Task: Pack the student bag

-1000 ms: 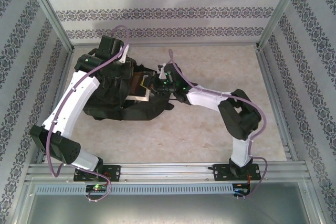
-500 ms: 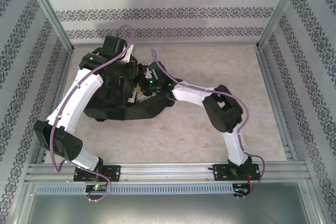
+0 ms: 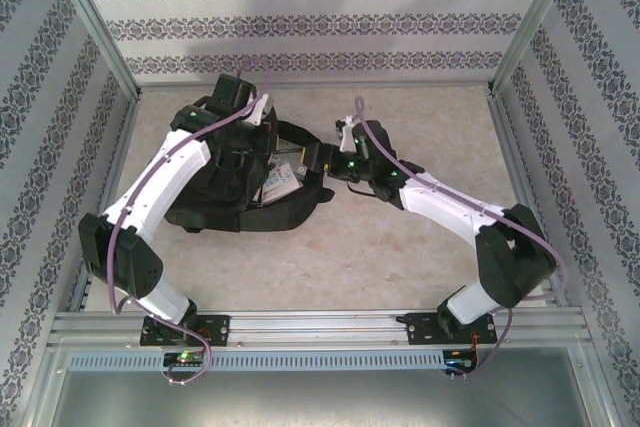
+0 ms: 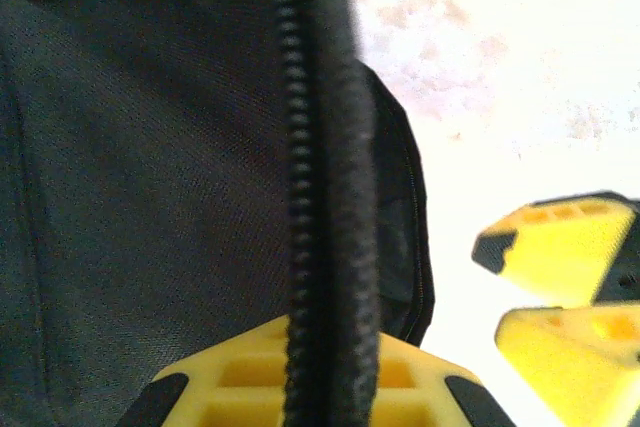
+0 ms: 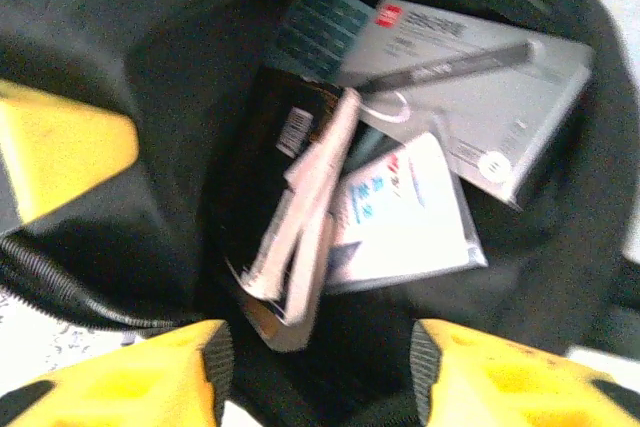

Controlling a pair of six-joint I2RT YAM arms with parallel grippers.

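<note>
The books are already inside, so the bag's zippered rim needs to come down over the bag's opening [image 3: 285, 175] next, and my left gripper needs to lower it and release it there.
The student bag [image 3: 215, 199] is a black backpack lying at the left of the table, its mouth facing right. My left gripper [image 3: 254, 125] is shut on the bag's zippered rim [image 4: 320, 197], holding the mouth open. My right gripper [image 3: 312, 157] hovers just outside the mouth, open and holding nothing. The right wrist view looks into the bag [image 5: 170, 67], where a white-covered book [image 5: 405, 209], a grey boxed book [image 5: 500, 117] and a splayed dark book [image 5: 300, 227] lie. The right fingers [image 5: 150, 392] flank the lower edge of that view.
Patterned walls with a metal frame [image 3: 110, 57] enclose the table on three sides. Bare tabletop [image 3: 400, 267] lies to the right of and in front of the bag. The right arm's elbow [image 3: 515, 257] sits low at the right.
My right gripper let go of a book inside the bag and pulled back to the right, out of the mouth. The left gripper kept its hold on the rim.
</note>
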